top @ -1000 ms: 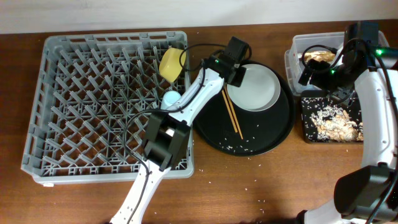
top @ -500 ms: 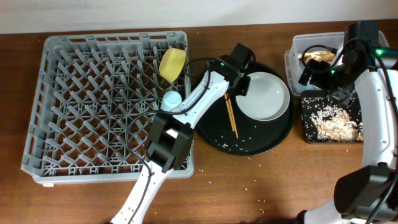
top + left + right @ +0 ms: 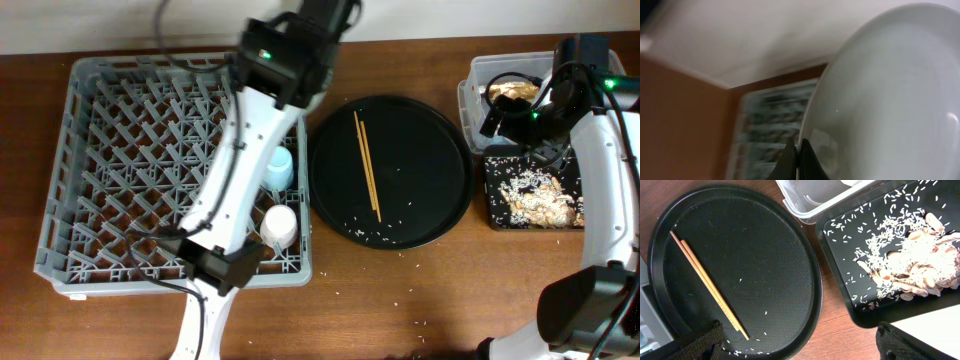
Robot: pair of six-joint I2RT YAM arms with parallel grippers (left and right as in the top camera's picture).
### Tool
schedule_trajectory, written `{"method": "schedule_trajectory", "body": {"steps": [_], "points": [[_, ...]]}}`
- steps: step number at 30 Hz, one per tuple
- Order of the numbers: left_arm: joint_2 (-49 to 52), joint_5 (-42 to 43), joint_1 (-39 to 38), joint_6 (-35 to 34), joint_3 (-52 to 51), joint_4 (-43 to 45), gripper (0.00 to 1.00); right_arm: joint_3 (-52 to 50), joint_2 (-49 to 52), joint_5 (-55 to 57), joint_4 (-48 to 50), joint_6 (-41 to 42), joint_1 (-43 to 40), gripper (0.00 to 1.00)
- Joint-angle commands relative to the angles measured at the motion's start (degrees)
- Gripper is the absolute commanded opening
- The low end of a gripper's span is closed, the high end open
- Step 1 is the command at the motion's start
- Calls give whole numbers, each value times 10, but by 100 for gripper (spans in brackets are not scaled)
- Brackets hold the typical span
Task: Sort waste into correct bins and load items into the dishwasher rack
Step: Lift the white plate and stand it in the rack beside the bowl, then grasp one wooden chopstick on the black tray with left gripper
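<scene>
Next, my left gripper moves down and across to its left in the overhead view, to the rack's back wires, and releases the plate (image 3: 890, 95), since the pegs stand empty.
In the left wrist view, a white plate (image 3: 890, 95) fills the right side, and my left gripper (image 3: 799, 157) is shut on its rim. The picture is blurred, with the grey dishwasher rack (image 3: 772, 125) behind. From overhead, my left arm (image 3: 280, 60) is raised over the rack's (image 3: 120, 150) back right corner; the plate is hidden there. A light blue cup (image 3: 281, 168) and a small pale cup (image 3: 281, 225) stand in the rack. The chopsticks (image 3: 366, 165) lie on the round black tray (image 3: 440, 215). My right gripper (image 3: 800, 347) hangs open above the bins at the right.
At the right, the clear bin (image 3: 474, 80) holds a tan-gold wrapper (image 3: 512, 92). The shallow black bin (image 3: 840, 265) in front of it holds rice and brown scraps (image 3: 905, 260). Loose rice grains (image 3: 365, 235) lie on the round tray and the wooden table.
My left gripper closed on the plate's rim, lifted it off the round tray and swung up and left over the rack. The right arm has stayed still.
</scene>
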Motion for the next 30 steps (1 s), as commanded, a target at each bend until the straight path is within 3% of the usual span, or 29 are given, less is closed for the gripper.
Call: {"method": "schedule_trajectory", "body": {"steps": [1, 4, 10, 13, 14, 16, 17, 19, 21, 23, 28, 30], "points": [[-7, -138, 73, 8, -7, 3, 0, 0, -13, 3, 0, 3, -2, 99], [-2, -138, 124, 0, -58, 31, 0, 0, -13, 3, 0, 3, -2, 99], [-2, -150, 132, 0, -303, 208, 0, 0, -13, 3, 0, 3, -2, 99], [-1, -54, 132, 0, -335, 232, 1, 0, -13, 3, 0, 3, -2, 99], [-1, -16, 132, 0, -335, 232, 16, 0, -13, 3, 0, 3, -2, 98], [-1, 106, 132, 0, -335, 236, 60, 0, -13, 3, 0, 3, -2, 98], [-1, 132, 132, 0, -335, 236, 66, 0, -13, 3, 0, 3, -2, 99], [-7, 151, 131, 0, -319, 233, 66, 0, -13, 3, 0, 3, -2, 98], [-43, 348, 131, 0, -241, 206, 66, 0, -13, 3, 0, 3, -2, 99], [-74, 579, 109, 0, -204, 195, 53, 0, -13, 3, 0, 3, -2, 99], [-48, 577, 9, -61, -275, 179, 53, 0, -13, 3, 0, 3, -2, 98], [-47, 527, -23, -101, -314, 192, 52, 0, -13, 3, 0, 3, -2, 98]]}}
